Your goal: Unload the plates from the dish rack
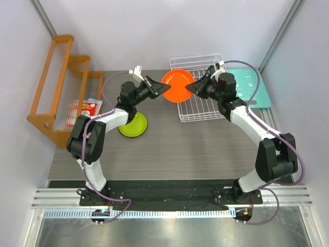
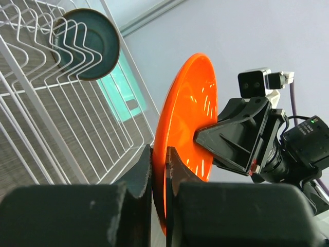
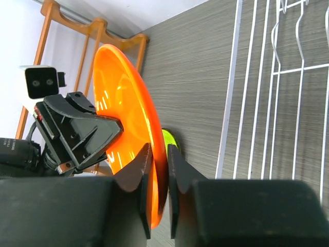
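My left gripper swings back to its left in the top view and down next, to stack on the flat lime-green plate (image 1: 133, 125), since it lies there.
A plain glossy orange-red plate (image 1: 177, 85) is held roughly flat in the air between both grippers, above the left end of the white wire dish rack (image 1: 205, 110). My left gripper (image 1: 165, 89) is shut on its left rim (image 2: 187, 103). My right gripper (image 1: 189, 87) is shut on its opposite rim (image 3: 123, 98). A plate with a dark teal face (image 2: 95, 38) stands in the rack's dividers (image 2: 46, 103). A lime-green plate (image 1: 132, 124) lies flat on the table under the left arm and also shows in the right wrist view (image 3: 169, 138).
An orange stepped wooden rack (image 1: 59, 87) stands at the far left with a red-and-white packet (image 1: 85, 109) beside it. A teal board (image 1: 249, 87) lies right of the dish rack. White walls enclose the table.
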